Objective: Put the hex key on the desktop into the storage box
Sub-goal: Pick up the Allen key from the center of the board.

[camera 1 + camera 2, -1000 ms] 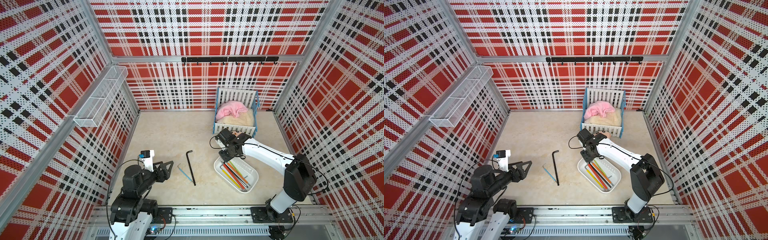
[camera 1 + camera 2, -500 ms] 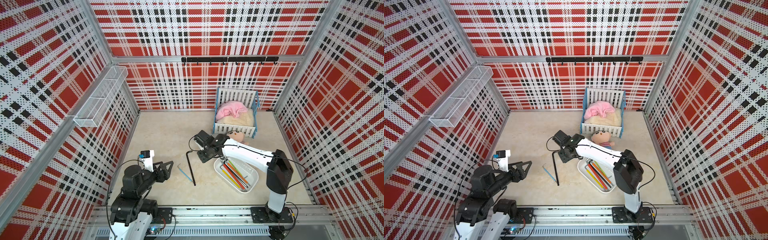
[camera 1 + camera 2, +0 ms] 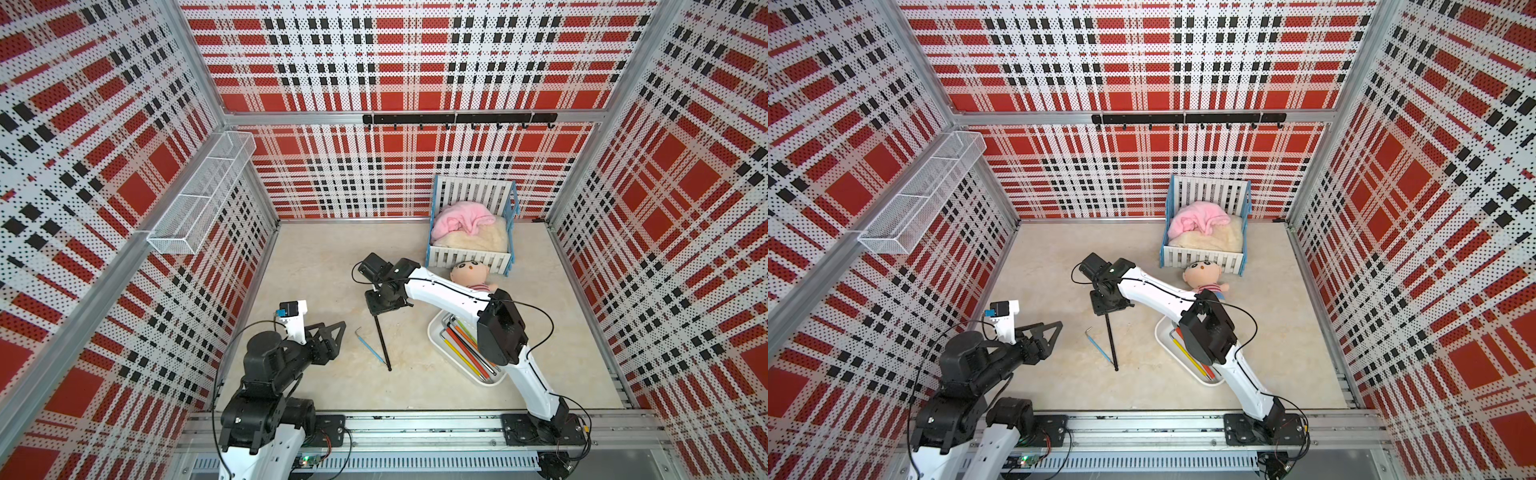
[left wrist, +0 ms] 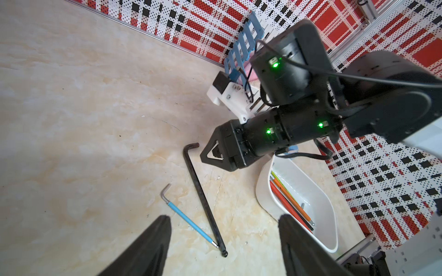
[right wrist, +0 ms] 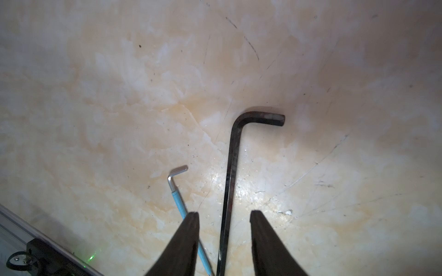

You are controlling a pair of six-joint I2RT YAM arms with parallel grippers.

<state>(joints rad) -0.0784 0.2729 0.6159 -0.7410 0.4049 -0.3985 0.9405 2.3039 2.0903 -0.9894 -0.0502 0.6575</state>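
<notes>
My right gripper has its fingers open and will lower them around the black key's body just behind its bend [image 3: 377, 317] [image 5: 232, 162] and close, clear of the blue key.
A long black hex key [image 3: 383, 345] [image 3: 1111, 343] [image 4: 201, 191] lies flat on the beige desktop [image 3: 332, 266], with a shorter blue-sleeved hex key [image 3: 370, 347] [image 3: 1098, 345] [image 4: 189, 219] beside it. My right gripper [image 3: 378, 309] [image 3: 1106, 307] hangs open just over the black key's bent end. In the right wrist view the black key's shaft [image 5: 230, 167] runs between its jaws [image 5: 223, 212], untouched, and the blue key [image 5: 178, 198] passes under one finger. The white storage box [image 3: 434, 332] [image 3: 1160, 336] [image 4: 263, 191] holds several coloured keys. My left gripper [image 3: 343, 326] [image 4: 224, 217] is open and empty, left of both keys.
A white-slatted toy crib [image 3: 469, 257] with a pink blanket stands at the back right, a doll [image 3: 469, 274] lying in front of it. The right arm's elbow [image 3: 498, 332] covers part of the storage box. A wire-mesh basket [image 3: 199, 199] hangs on the left wall.
My right arm swung left from above the storage box to over the black hex key's bent end, its jaws opening a little wider. The left arm and both keys stayed still.
</notes>
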